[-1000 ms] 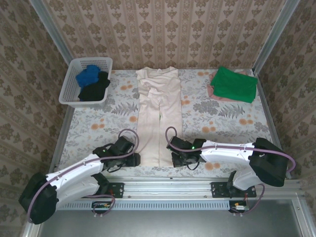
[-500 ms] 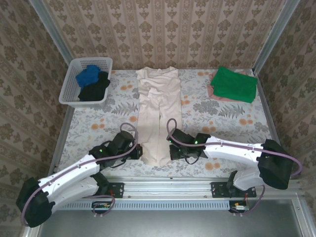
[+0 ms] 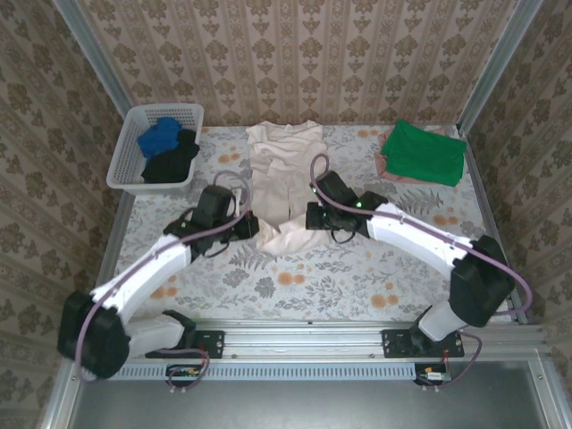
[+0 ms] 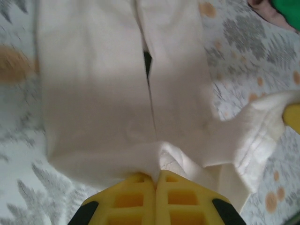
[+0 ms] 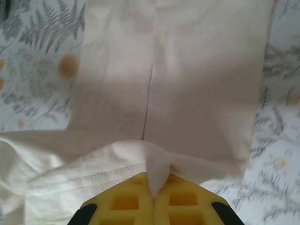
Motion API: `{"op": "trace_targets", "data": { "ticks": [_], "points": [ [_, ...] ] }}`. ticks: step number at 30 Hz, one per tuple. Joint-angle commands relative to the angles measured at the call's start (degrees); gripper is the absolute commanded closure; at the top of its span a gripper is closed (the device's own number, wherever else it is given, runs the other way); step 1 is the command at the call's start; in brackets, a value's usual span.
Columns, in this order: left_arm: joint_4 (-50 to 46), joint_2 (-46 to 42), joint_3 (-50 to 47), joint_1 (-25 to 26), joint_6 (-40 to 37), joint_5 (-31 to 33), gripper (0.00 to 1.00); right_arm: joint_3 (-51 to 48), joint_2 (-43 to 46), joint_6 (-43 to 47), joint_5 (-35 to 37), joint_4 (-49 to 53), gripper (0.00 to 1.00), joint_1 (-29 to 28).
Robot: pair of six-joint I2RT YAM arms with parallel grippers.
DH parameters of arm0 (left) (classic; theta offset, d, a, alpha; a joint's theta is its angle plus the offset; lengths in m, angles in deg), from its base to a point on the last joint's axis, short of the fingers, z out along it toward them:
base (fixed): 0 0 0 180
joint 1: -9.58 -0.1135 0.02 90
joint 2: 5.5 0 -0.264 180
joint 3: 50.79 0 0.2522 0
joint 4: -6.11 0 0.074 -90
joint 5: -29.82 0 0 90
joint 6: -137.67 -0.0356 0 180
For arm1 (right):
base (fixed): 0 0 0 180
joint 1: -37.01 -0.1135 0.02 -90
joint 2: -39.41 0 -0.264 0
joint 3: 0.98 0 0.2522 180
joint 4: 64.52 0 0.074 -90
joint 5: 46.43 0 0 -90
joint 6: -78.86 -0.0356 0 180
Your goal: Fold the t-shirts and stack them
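Note:
The t-shirt's far part lies outward and below, so the robot's right gripper will next carry the doubled-back hem corner outward over it, then bring the corner down.
A long cream t-shirt lies lengthwise in the middle of the table, its near end lifted and doubled back. My left gripper (image 3: 253,225) is shut on the hem's left corner. My right gripper (image 3: 308,217) is shut on the right corner. In the left wrist view the yellow fingers (image 4: 136,197) pinch a peak of cream cloth (image 4: 93,93) in the left gripper (image 4: 156,174). In the right wrist view the right gripper (image 5: 153,180) pinches the stitched hem, with the cream t-shirt (image 5: 201,84) flat beyond. A folded green t-shirt (image 3: 422,152) rests on a pink one (image 3: 382,165) at the far right.
A white lattice basket (image 3: 122,147) at the far left holds a blue t-shirt (image 3: 159,138) and a black one (image 3: 172,161). The floral tablecloth (image 3: 357,277) covers the table. Patterned walls and metal posts close in three sides.
The left gripper shut on the hem. Both grippers then moved from the near edge toward the far side, carrying the cream t-shirt's near end up over its middle.

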Motion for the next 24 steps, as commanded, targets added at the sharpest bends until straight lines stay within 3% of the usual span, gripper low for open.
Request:
{"op": "trace_targets", "data": {
  "ticks": [1, 10, 20, 24],
  "points": [
    [0.65, 8.82, 8.26, -2.76, -5.91, -2.34, 1.0, 4.85, -5.51, 4.21, -2.04, 0.34, 1.0, 3.76],
    [-2.34, 34.54, 30.3, -10.88, -10.11, -8.46, 1.0, 21.19, -22.48, 9.95, -8.22, 1.47, 1.0, 13.27],
    [-7.52, 49.83, 45.61, -15.06, -11.46, -12.9, 1.0, 36.09, -36.61, 11.74, -13.15, 5.8, 1.0, 18.5],
    [-8.17, 53.09, 48.41, -16.08, -11.46, -13.98, 0.82, 38.72, -39.55, 12.27, -13.54, 6.18, 0.98, 19.45]
  ]
}}
